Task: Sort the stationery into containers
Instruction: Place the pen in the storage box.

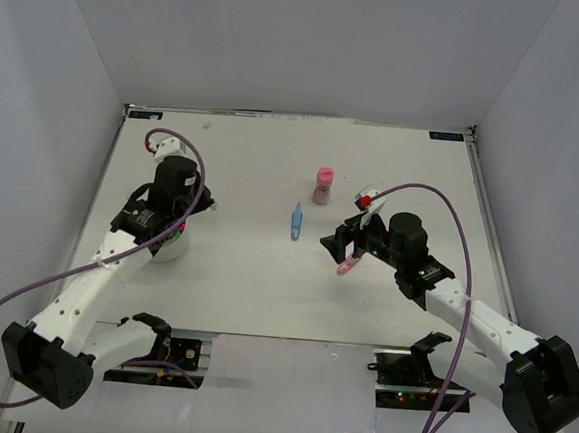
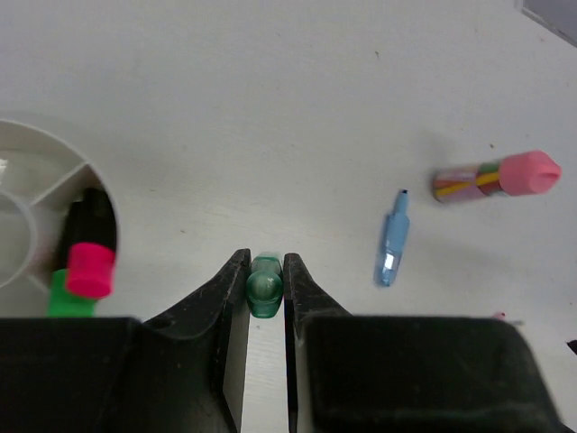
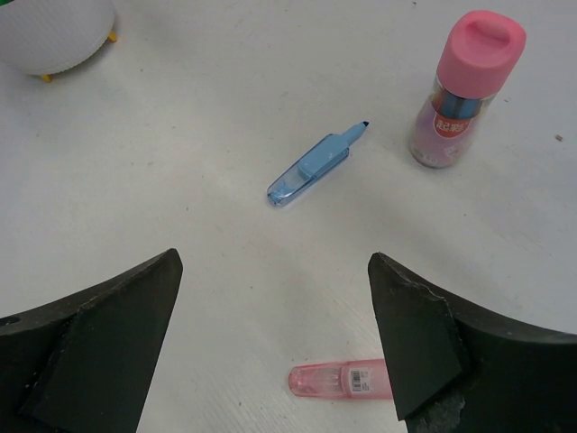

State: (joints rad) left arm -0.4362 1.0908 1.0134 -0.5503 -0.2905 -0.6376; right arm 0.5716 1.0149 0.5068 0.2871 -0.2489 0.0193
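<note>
I will carry the green highlighter (image 2: pixel 264 290) with my left gripper past the pink-capped marker (image 2: pixel 88 248) and over the bowl. I will then lower the highlighter before I open the gripper.
My left gripper (image 2: pixel 264 263) is shut on a green highlighter (image 2: pixel 264 290), held end-on just right of the round white bowl (image 2: pixel 27 149). The bowl has inner dividers and holds a pink-capped black marker (image 2: pixel 88 248) and a green piece (image 2: pixel 68 296). My right gripper (image 3: pixel 275 262) is open over a pink highlighter (image 3: pixel 338 380) lying on the table, its right end hidden by the right finger. A blue pen (image 3: pixel 315 165) lies mid-table. A pink-capped stubby cylinder (image 3: pixel 464 90) stands beyond it. In the top view the left gripper (image 1: pixel 208 207) is beside the bowl (image 1: pixel 169 250) and the right gripper (image 1: pixel 350 246) is over the pink highlighter (image 1: pixel 348 267).
White walls enclose the table (image 1: pixel 263 164) at the back and both sides. The bowl's outside (image 3: pixel 54 36) shows at the top left of the right wrist view. The blue pen (image 1: pixel 296 221) and the pink cylinder (image 1: pixel 323 184) lie between the two arms.
</note>
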